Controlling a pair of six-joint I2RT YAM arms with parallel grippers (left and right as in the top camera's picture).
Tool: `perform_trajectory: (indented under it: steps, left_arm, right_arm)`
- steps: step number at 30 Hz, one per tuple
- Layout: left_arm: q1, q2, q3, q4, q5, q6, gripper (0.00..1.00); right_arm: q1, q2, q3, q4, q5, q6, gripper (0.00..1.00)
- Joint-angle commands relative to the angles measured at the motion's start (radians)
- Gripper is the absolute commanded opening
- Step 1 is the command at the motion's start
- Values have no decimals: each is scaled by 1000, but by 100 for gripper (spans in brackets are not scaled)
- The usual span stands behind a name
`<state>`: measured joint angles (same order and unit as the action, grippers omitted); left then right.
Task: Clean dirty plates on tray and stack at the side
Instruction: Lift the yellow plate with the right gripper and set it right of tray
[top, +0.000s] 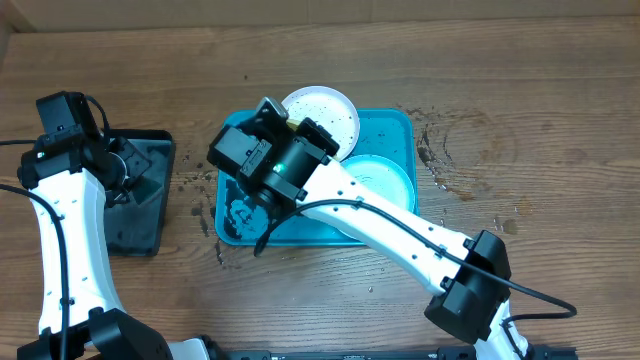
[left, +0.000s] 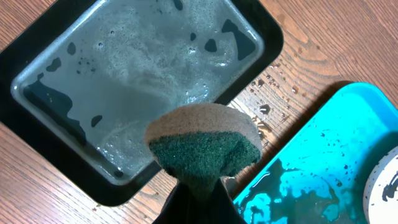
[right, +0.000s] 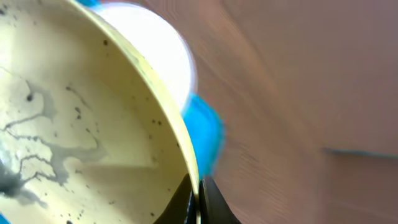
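The robot should next move its right gripper across the tray and down to let go of the plate on the empty tabletop, which is to the gripper's right in the overhead view.
My right gripper (right: 198, 193) is shut on the rim of the yellow-green plate (right: 93, 124), which is tilted and smeared with grey streaks and specks. In the overhead view this gripper (top: 291, 122) is over the far left of the turquoise tray (top: 395, 125), and my arm hides the yellow-green plate. The speckled white plate (top: 328, 108) leans at the tray's far edge. The pale mint plate (top: 388, 180) lies at its right. My left gripper (left: 199, 194) is shut on a green and tan sponge (left: 205, 146), over the black tray.
A small black tray (top: 150, 215) with soapy water stands at the left; it takes up the upper left of the left wrist view (left: 261, 31). Dark wet specks dot the wooden table on both sides of the turquoise tray (top: 440, 160). The right arm crosses from the bottom right.
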<state>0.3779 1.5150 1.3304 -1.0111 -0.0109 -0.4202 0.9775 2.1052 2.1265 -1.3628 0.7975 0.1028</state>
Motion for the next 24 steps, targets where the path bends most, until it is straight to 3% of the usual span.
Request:
perform_trajectory:
  steps: [1, 9, 18, 24]
  left_arm:
    - [3, 3, 0, -3, 11, -6, 4]
    - [2, 3, 0, -3, 11, -7, 4]
    - [2, 3, 0, -1, 11, -7, 4]
    - [2, 3, 0, 6, 11, -7, 4]
  right_arm:
    - [-119, -33, 22, 23, -397, 53, 4]
    - [-576, -33, 21, -95, -940, 88, 4]
    - [-1053, -33, -37, -124, -949, 98, 4]
    - [-1221, -33, -176, -17, -949, 123, 4]
